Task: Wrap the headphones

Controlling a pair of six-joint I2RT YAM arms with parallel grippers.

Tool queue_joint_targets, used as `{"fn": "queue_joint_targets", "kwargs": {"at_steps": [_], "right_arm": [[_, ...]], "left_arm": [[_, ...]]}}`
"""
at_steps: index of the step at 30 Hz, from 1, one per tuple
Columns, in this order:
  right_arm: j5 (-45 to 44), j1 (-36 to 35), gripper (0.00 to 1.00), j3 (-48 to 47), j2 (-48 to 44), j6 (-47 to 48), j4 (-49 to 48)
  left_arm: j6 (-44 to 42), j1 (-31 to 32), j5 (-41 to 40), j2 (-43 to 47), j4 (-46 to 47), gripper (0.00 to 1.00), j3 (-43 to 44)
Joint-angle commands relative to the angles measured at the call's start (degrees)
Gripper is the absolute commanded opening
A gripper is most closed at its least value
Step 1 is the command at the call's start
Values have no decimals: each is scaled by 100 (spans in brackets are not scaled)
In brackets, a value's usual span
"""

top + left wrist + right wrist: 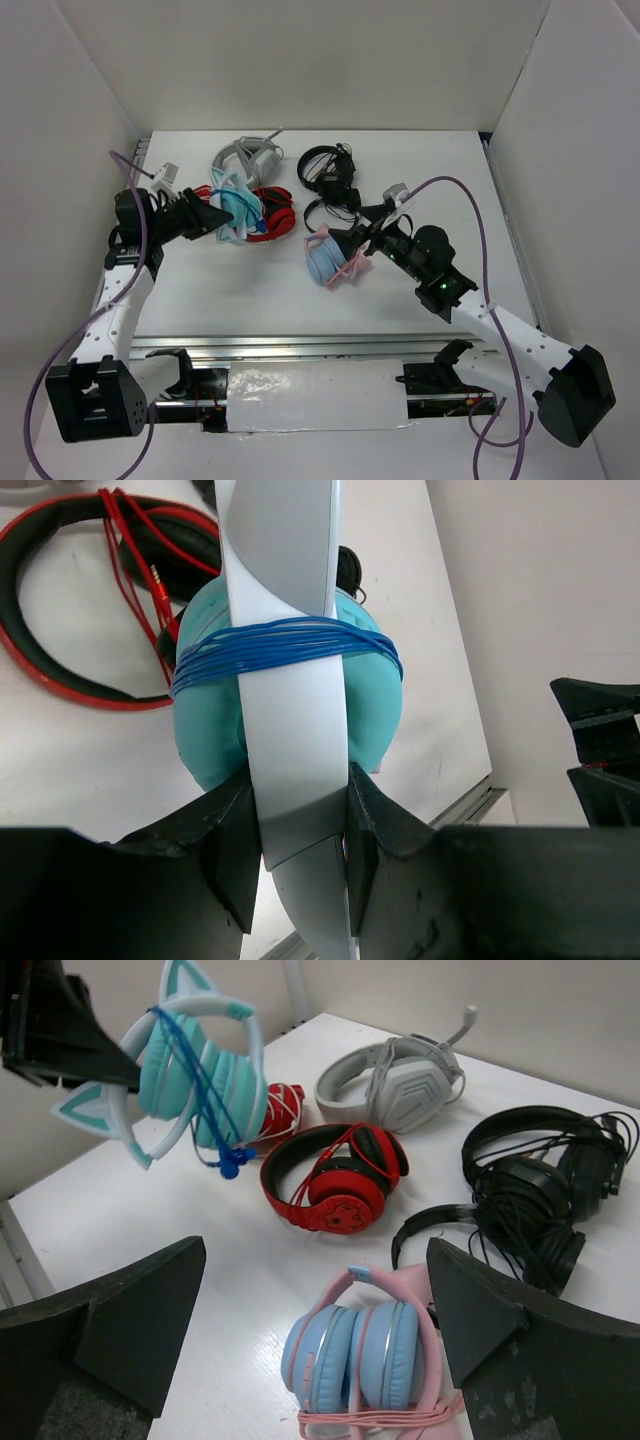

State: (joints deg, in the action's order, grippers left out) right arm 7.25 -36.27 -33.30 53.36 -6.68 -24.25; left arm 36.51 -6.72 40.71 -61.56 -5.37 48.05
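I will next move my left gripper back and down to the bare table beside the light-blue headphones, because the blue cable is wound around the teal ear cups.
The teal headphones with cat ears are held off the table by my left gripper. In the left wrist view my gripper is shut on the pale headband, one finger on each side. The blue cable is wound several times around the teal ear cups. In the right wrist view the headphones hang at upper left with the blue plug dangling below them. My right gripper is open and empty; in its wrist view it is above the light-blue headphones.
Light-blue headphones with a pink band lie under my right gripper, their pink cable wound round them. Red-and-black headphones lie behind the teal ones. A grey-white headset and black headphones lie at the back. White walls enclose the table.
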Motion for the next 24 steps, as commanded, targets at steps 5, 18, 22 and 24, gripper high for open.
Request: {"fn": "queue_joint_targets", "kwargs": {"at_steps": [5,18,22,24], "right_arm": [[469,401,100,157,-2,-343,-264],[656,472,100,394,-282,-501,-141],[506,463,100,456,-414,-475,-71],[480,481,100,447,-388,-431,-36]], "left_arm": [[901,-5,1026,898,2214,0,-1394],[893,856,411,1437,2021,0,-2826],[955,918,430,1129,2357,0,-3170],[867,979,262,1251,2329,0,-3389]]}}
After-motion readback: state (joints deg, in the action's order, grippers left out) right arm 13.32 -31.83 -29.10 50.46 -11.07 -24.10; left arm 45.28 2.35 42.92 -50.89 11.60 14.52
